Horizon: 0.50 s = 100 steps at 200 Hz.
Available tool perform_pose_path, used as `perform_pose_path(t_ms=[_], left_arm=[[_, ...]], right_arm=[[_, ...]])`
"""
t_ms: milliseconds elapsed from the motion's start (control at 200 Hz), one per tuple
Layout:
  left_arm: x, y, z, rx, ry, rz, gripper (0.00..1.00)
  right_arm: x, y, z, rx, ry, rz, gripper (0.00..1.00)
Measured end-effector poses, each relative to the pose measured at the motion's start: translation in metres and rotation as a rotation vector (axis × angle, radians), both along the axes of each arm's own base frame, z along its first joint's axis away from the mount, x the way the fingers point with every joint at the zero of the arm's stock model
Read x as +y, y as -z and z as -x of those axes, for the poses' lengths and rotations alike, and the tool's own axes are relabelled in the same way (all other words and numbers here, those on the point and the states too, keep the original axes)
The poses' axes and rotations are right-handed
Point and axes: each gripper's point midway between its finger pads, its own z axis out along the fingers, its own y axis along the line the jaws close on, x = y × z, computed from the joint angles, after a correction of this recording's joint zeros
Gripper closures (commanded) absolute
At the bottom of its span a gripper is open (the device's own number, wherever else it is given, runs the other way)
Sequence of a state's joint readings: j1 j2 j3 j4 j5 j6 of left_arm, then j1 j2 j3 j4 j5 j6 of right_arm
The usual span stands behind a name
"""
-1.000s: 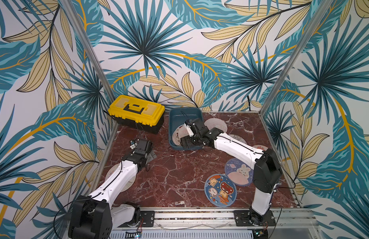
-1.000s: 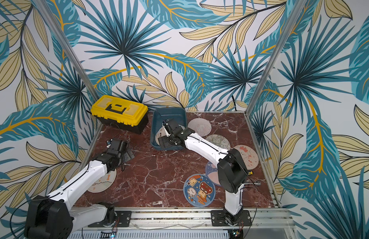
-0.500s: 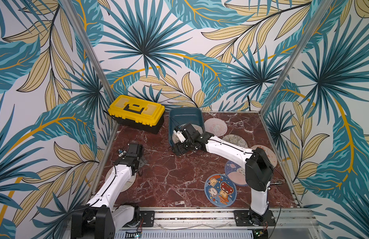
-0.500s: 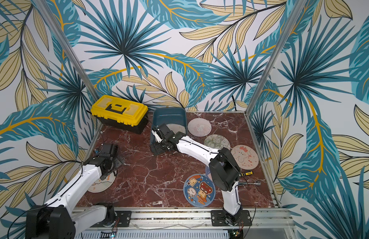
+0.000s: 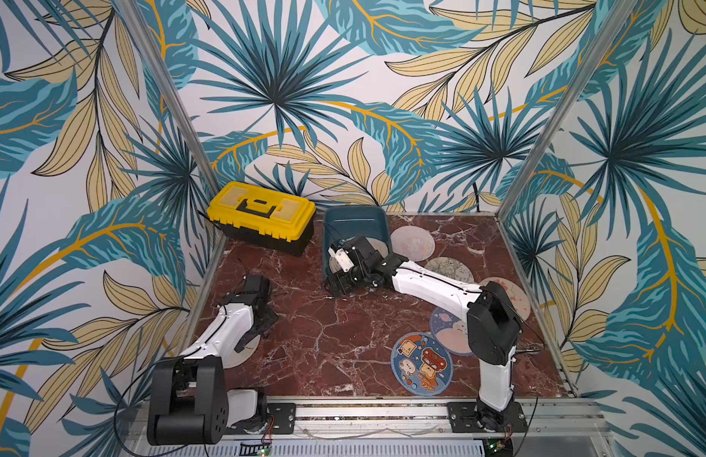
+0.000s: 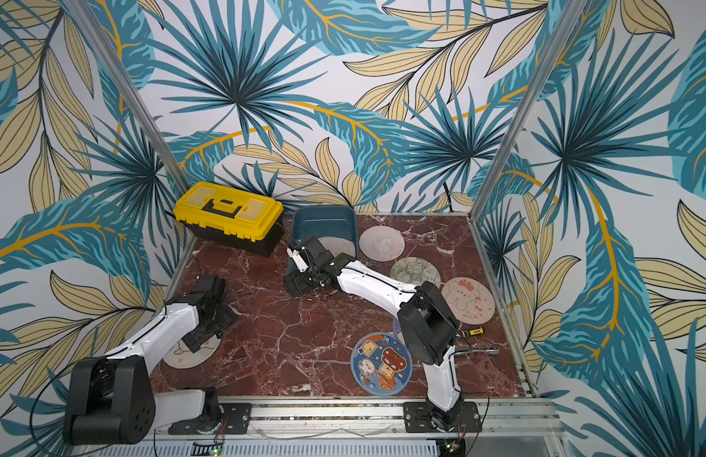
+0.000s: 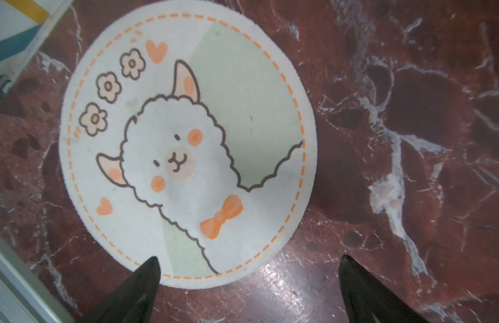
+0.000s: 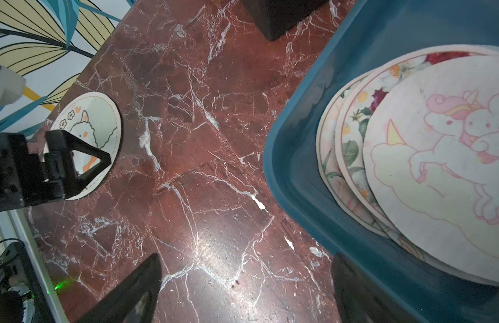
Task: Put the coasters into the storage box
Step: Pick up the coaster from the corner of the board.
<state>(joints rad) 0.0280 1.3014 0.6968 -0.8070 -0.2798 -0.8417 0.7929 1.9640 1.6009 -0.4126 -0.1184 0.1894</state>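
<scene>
My left gripper next lowers its open fingers astride the alpaca coaster's rim [image 6: 217,345] [image 7: 292,221] below, beside the orange bow, and closes, since bare marble leaves room.
The teal storage box [image 5: 355,223] [image 6: 323,221] stands at the back of the table and holds several coasters, a unicorn one [image 8: 438,173] on top. My right gripper [image 8: 246,256] [image 5: 339,285] hangs open and empty over bare marble just outside the box's near corner [image 8: 295,173]. An alpaca coaster [image 7: 186,139] [image 6: 185,354] lies flat near the front left edge. My left gripper [image 7: 249,257] hovers open over its rim, holding nothing. More coasters lie on the right: a pale pink one [image 5: 412,243], a line-drawn one [image 5: 448,269], a bunny one [image 5: 509,296] and two blue ones [image 5: 420,364].
A yellow-lidded black toolbox [image 5: 262,215] sits left of the box at the back. A small screwdriver [image 6: 472,331] and a metal wrench [image 6: 478,350] lie by the right arm's base. Metal frame posts and printed walls close in the table.
My right gripper has come out of the box and moved forward and left to its near corner. My left arm has drawn back toward the front left, over the alpaca coaster.
</scene>
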Motion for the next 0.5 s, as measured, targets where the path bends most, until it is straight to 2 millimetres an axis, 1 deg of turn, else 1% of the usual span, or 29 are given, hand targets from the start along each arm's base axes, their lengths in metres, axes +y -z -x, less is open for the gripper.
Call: perform_pose_path(t_ms=[230, 330, 501], left_arm=[[-0.002, 0.011, 0.004, 0.051, -0.004, 0.015, 0.01], [-0.001, 0.014, 0.006, 0.067, -0.007, 0.018, 0.03], [-0.001, 0.020, 0.007, 0.080, -0.021, 0.036, 0.11]], right_arm=[[0.002, 0.003, 0.003, 0.012, -0.013, -0.012, 0.06], [0.002, 0.005, 0.004, 0.019, -0.013, -0.014, 0.06], [0.003, 0.005, 0.005, 0.027, -0.015, -0.022, 0.06]])
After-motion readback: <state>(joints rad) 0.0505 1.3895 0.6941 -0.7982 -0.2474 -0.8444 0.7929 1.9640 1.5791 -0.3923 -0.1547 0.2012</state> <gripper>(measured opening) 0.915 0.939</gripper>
